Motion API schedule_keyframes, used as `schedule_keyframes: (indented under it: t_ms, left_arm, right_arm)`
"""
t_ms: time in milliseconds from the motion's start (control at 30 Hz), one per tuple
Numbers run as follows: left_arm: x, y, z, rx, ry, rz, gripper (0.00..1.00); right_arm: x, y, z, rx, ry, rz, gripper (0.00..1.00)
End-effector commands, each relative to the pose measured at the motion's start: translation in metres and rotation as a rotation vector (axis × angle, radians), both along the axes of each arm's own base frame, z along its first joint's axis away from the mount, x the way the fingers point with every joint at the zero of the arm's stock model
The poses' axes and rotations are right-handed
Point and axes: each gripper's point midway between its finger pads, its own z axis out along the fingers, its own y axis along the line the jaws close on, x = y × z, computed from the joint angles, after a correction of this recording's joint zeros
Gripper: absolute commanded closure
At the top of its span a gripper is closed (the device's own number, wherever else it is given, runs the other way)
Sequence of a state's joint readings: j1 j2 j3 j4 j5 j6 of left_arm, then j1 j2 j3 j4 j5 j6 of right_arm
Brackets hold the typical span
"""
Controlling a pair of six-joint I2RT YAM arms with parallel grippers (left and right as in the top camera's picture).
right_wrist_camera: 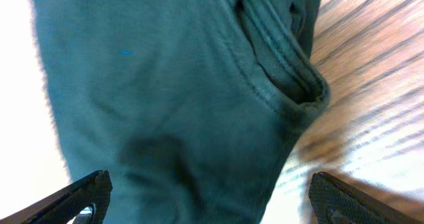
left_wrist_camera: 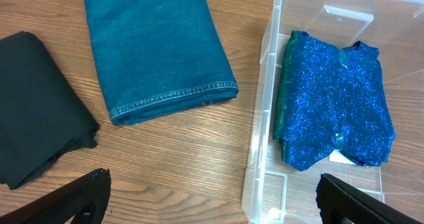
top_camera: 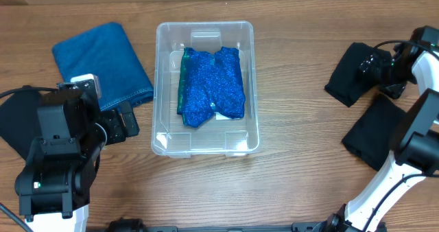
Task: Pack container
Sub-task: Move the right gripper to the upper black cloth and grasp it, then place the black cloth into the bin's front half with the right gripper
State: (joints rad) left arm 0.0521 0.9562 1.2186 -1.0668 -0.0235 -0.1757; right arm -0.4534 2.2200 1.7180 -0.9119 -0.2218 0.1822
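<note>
My right gripper is above the folded black garment's edge (top_camera: 370, 82) (right_wrist_camera: 245, 177), and its fingers are already on both sides of the cloth there, so I should move it down onto that edge.
The clear plastic container (top_camera: 204, 146) stands at the table's middle and holds a folded sparkly blue garment (top_camera: 212, 86); both show in the left wrist view, the container (left_wrist_camera: 262, 151) and the garment (left_wrist_camera: 334, 98). My left gripper (top_camera: 127, 122) is open and empty, left of the container, its fingers over bare wood (left_wrist_camera: 212, 197). My right gripper (top_camera: 374, 66) is open at the far right, right over a folded black garment (top_camera: 351, 73), which fills the right wrist view (right_wrist_camera: 172, 98); the fingers (right_wrist_camera: 212, 197) straddle it.
A folded teal denim cloth (top_camera: 103, 62) lies left of the container, also in the left wrist view (left_wrist_camera: 156, 45). A black cloth (top_camera: 17, 122) lies at the far left (left_wrist_camera: 36, 105). Another black cloth (top_camera: 374, 132) lies at the right, near the right arm's base.
</note>
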Motion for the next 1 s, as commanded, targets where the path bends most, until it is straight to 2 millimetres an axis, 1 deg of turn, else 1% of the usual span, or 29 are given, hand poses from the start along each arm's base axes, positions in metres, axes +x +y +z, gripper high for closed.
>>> schedule_keyframes:
  t_ms: [0,33,100,133,200,233,267,333,400,467,567,600,633,667,700,733,767,800,833,867,900,933,967]
  left_arm:
    - [0.001,0.000,0.011,0.018,-0.027,-0.010,0.00]
    - [0.001,0.000,0.011,0.018,-0.027,-0.010,0.00]
    - [0.001,0.000,0.011,0.018,-0.027,-0.010,0.00]
    - [0.001,0.000,0.011,0.018,-0.027,-0.010,0.00]
    - [0.002,0.000,0.011,0.018,-0.027,-0.010,0.00]
    - [0.002,0.000,0.011,0.018,-0.027,-0.010,0.00]
    - [0.001,0.000,0.011,0.018,-0.027,-0.010,0.00]
    - [0.001,0.000,0.011,0.018,-0.027,-0.010,0.00]
    - [0.001,0.000,0.011,0.019,-0.026,-0.011,0.00]
    - [0.001,0.000,0.011,0.020,-0.026,-0.011,0.00]
    - [0.001,0.001,0.011,0.027,-0.026,-0.009,0.00]
    - [0.001,0.004,0.011,0.036,-0.025,0.002,0.00]
    - [0.001,0.005,0.011,0.042,-0.025,0.007,0.00]
    - [0.001,0.005,0.011,0.043,-0.025,0.008,0.00]
    - [0.001,0.005,0.011,0.043,-0.025,0.008,0.00]
    - [0.001,0.005,0.011,0.043,-0.025,0.008,0.00]
    - [0.001,0.005,0.011,0.043,-0.025,0.008,0.00]
    - [0.001,0.005,0.011,0.043,-0.026,0.008,0.00]
    - [0.001,0.005,0.011,0.042,-0.026,0.008,0.00]
    - [0.001,0.005,0.011,0.042,-0.025,0.008,0.00]
    - [0.001,0.005,0.011,0.042,-0.025,0.008,0.00]
    - [0.001,0.005,0.011,0.042,-0.025,0.008,0.00]
    - [0.001,0.005,0.011,0.042,-0.025,0.008,0.00]
  right_arm:
    - [-0.001,0.008,-0.028,0.026,0.045,0.018,0.00]
    - [-0.001,0.010,-0.033,0.030,0.054,0.020,0.00]
    - [0.000,0.014,-0.035,0.035,0.056,0.028,0.01]
    - [0.001,0.016,-0.035,0.034,0.053,0.037,0.09]
    - [0.007,0.026,-0.031,0.056,0.025,0.078,0.34]
    - [0.012,0.035,-0.029,0.085,0.005,0.096,0.46]
    - [0.015,0.041,-0.026,0.105,-0.008,0.107,0.66]
    - [0.020,0.051,-0.021,0.137,-0.031,0.125,0.95]
    - [0.025,0.058,-0.010,0.159,-0.055,0.138,0.96]
    - [0.031,0.061,0.009,0.178,-0.094,0.148,0.96]
    - [0.041,0.064,0.061,0.170,-0.198,0.169,0.96]
    - [0.045,0.066,0.098,0.134,-0.268,0.199,0.96]
    - [0.046,0.069,0.116,0.114,-0.307,0.228,0.96]
    - [0.046,0.074,0.140,0.084,-0.354,0.265,0.96]
    - [0.045,0.081,0.164,0.050,-0.402,0.310,0.96]
    - [0.042,0.092,0.195,0.009,-0.463,0.364,0.96]
    - [0.039,0.102,0.219,-0.024,-0.514,0.407,0.96]
    - [0.036,0.111,0.237,-0.046,-0.551,0.439,0.96]
    - [0.028,0.133,0.269,-0.088,-0.624,0.513,0.96]
    - [0.022,0.150,0.288,-0.111,-0.668,0.563,0.96]
    - [0.013,0.173,0.309,-0.143,-0.723,0.646,0.96]
    - [-0.001,0.206,0.330,-0.178,-0.783,0.764,0.96]
    - [-0.012,0.227,0.340,-0.202,-0.815,0.839,0.96]
